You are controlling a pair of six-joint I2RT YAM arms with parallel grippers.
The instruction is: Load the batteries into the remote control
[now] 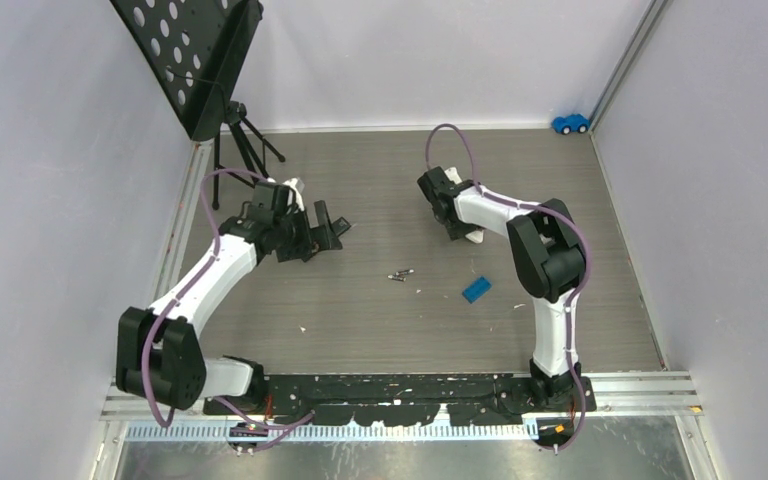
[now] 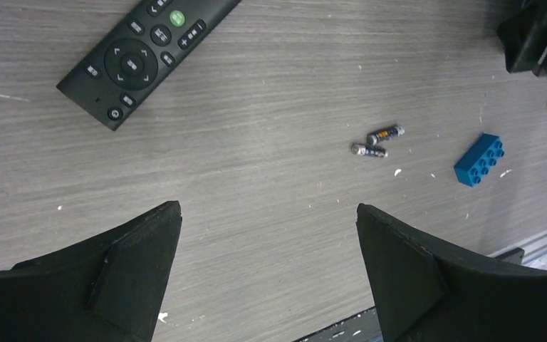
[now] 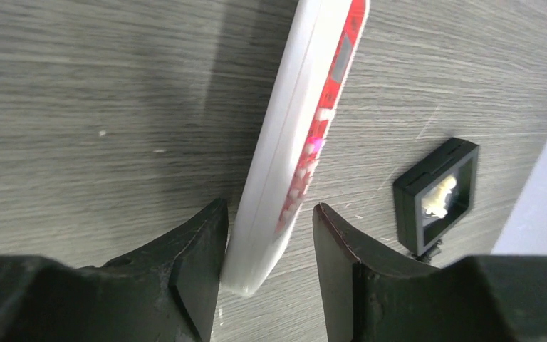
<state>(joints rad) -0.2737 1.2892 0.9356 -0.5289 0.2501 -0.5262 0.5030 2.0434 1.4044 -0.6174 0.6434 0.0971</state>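
Note:
I should turn and lower my left gripper to straddle the remote control's keys near the green button (image 2: 161, 35), as the black remote control lies at an angle to my open fingers.
Two dark batteries (image 2: 385, 134) with silver ends lie side by side mid-table, also seen from above as batteries (image 1: 401, 274). A black remote control (image 2: 142, 57) lies face up to their far left. My left gripper (image 2: 269, 214) hangs open over bare table, holding nothing. A white remote with a red button face (image 3: 295, 142) stands on its edge between the jaws of my right gripper (image 3: 269, 214). The left finger (image 3: 199, 242) touches it. A gap shows between it and the right finger (image 3: 338, 249). From above, the right gripper (image 1: 460, 232) sits at the white remote (image 1: 475, 237).
A blue rectangular block (image 1: 476, 289) lies right of the batteries. A small black square frame (image 3: 434, 192) with something pale inside sits beside the white remote. A black music stand (image 1: 195, 60) on a tripod stands back left. A blue toy car (image 1: 570, 123) is in the back right corner.

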